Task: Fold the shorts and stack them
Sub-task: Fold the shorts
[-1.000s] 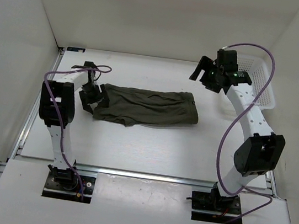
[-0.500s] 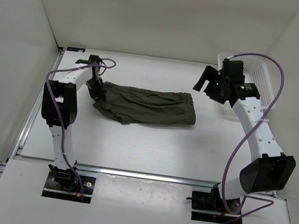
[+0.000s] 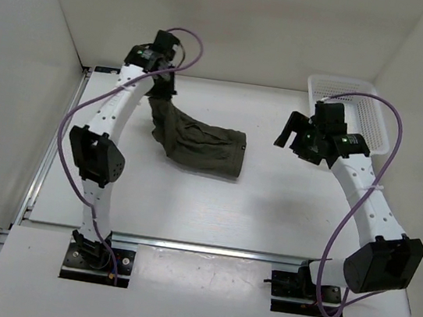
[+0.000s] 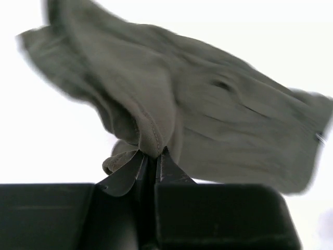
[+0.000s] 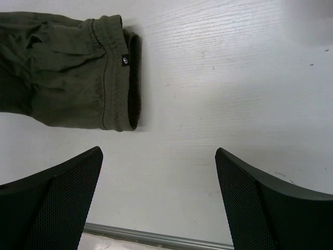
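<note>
The raised end of the shorts will be released by my left gripper as it moves across the shorts and down toward the waistband end (image 3: 236, 154) (image 4: 309, 141).
The dark olive-green shorts (image 3: 202, 143) lie crumpled left of the table's middle, with their left end pulled up off the surface. My left gripper (image 3: 160, 94) hangs at the far back left, shut on that raised end. In the left wrist view its fingertips (image 4: 167, 159) pinch a stitched hem fold (image 4: 151, 136), and the shorts (image 4: 223, 120) drape away beyond. My right gripper (image 3: 291, 138) hovers open to the right of the shorts, holding nothing. In the right wrist view the gripper (image 5: 158, 161) is over bare table, with the shorts' waistband end (image 5: 112, 73) at upper left.
A white mesh basket (image 3: 364, 107) stands at the back right corner, just behind the right arm. White walls close in the table on three sides. A metal rail (image 3: 199, 247) runs along the near edge, also seen as a rail (image 5: 156, 237) below the right fingers.
The left gripper shut on the shorts' left end, then rose and swung toward the back wall. The shorts were dragged left and bunched up. The right arm drew back toward the right.
</note>
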Available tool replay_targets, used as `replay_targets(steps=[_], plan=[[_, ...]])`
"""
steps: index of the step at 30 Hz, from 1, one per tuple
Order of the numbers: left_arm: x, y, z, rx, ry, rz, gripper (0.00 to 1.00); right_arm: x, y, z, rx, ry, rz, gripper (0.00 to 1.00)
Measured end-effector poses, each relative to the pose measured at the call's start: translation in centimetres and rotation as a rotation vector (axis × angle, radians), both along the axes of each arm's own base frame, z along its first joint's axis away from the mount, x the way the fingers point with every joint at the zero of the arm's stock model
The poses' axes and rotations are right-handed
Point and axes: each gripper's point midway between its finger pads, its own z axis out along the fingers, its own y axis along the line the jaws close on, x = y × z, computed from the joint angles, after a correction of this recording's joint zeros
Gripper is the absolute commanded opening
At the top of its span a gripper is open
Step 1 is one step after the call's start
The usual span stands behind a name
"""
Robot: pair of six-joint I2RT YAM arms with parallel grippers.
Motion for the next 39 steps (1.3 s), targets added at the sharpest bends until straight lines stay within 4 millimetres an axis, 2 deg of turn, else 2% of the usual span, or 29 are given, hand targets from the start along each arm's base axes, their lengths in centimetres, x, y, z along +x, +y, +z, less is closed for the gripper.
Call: replay_targets(steps=[3,6,10,15,16,17,18,19,21,24,28,31,35,37,38,39], plan=[[-0.8,-5.2,1.3,0.002,-0.032,-0.119,0.10,-0.5,-0.1,-0.1,0.002,0.004,0.003,0.93],[-1.9,-10.6,1.4,0.000,-0.046,-0.234,0.10,-1.0,-0.1,0.1,0.007,-0.004,0.006,0.93],[-3.9,-16.4,-0.7,0.018,-0.013,-0.359,0.10,-1.8,-0.3,0.2,0.010,-0.010,0.008,0.93],[-6.5,-20.6,-4.4,0.047,0.063,-0.448,0.10,-2.6,-0.5,-0.9,0.003,0.017,0.008,0.93],[-7.0,-21.2,-4.9,0.050,0.073,-0.459,0.16,-2.7,-0.5,-1.2,0.001,0.024,0.008,0.93],[-7.3,-21.8,-5.4,0.051,0.083,-0.467,0.35,-2.9,-0.6,-1.5,-0.002,0.034,0.008,0.93],[-7.8,-22.4,-5.8,0.049,0.092,-0.477,0.79,-3.0,-0.6,-1.8,-0.004,0.042,0.008,0.93],[-8.3,-23.0,-6.4,0.042,0.107,-0.485,1.00,-3.2,-0.7,-2.0,-0.006,0.049,0.008,0.93],[-9.1,-24.0,-7.2,0.019,0.136,-0.479,1.00,-3.4,-0.7,-2.4,-0.009,0.059,0.008,0.93],[-10.0,-23.9,-8.6,0.011,0.191,-0.463,1.00,-3.5,-0.8,-2.5,-0.011,0.064,0.008,0.94],[-9.8,-22.2,-8.9,-0.033,0.248,-0.420,1.00,-3.4,-0.7,-2.5,-0.010,0.061,0.008,0.94],[-9.0,-20.3,-7.0,-0.086,0.235,-0.382,1.00,-3.4,-0.6,-2.4,-0.004,0.059,0.014,0.88],[-8.2,-16.9,-2.9,-0.151,0.164,-0.326,0.98,-2.7,0.5,-2.7,0.023,0.059,0.057,0.72],[-7.8,-15.1,-0.9,-0.174,0.122,-0.293,0.97,-2.1,1.8,-3.5,0.020,0.087,0.108,0.66],[-7.7,-14.2,-0.3,-0.181,0.107,-0.278,0.93,-1.7,2.8,-3.9,0.013,0.099,0.145,0.59],[-7.5,-13.3,0.4,-0.189,0.092,-0.258,0.93,-1.2,4.1,-4.2,0.003,0.109,0.187,0.59]])
